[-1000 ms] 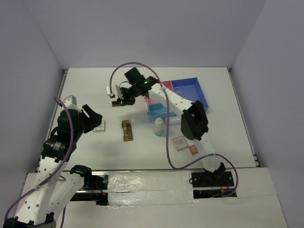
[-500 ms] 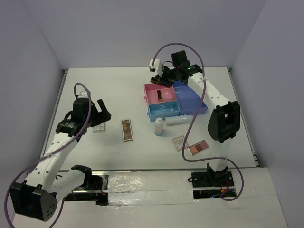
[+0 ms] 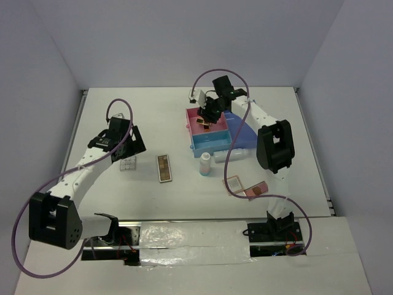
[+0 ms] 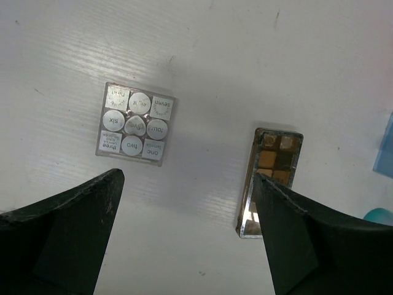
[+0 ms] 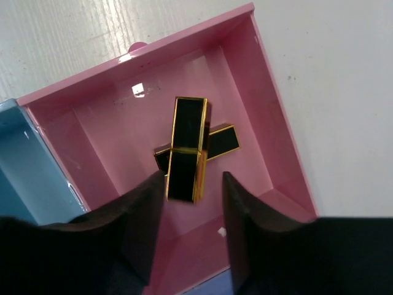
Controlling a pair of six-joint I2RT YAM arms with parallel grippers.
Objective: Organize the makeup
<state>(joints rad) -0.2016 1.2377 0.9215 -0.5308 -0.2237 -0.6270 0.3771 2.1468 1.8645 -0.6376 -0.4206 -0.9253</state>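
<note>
My left gripper should move down and to the left in the wrist view, because the palette is that way, with its fingers on opposite sides of the white grid palette.
My right gripper hangs open over the pink compartment of the tray. A black-gold piece lies just past its fingertips, crossed over a second black-gold piece. My left gripper is open and empty above the table. The white grid palette lies just ahead of its left finger. The long brown palette lies by its right finger. A whitish bottle stands near the tray and another lies on its side. Two square compacts lie at the front right.
The tray's light-blue compartment and dark-blue compartment adjoin the pink one. The right arm's purple cable loops over the compacts and bottles. White walls close the table at the back and sides.
My right gripper carried a black-gold piece from the table left of the tray, round its back, over the pink compartment and opened; the piece now lies there. My left gripper moved over the grid palette.
</note>
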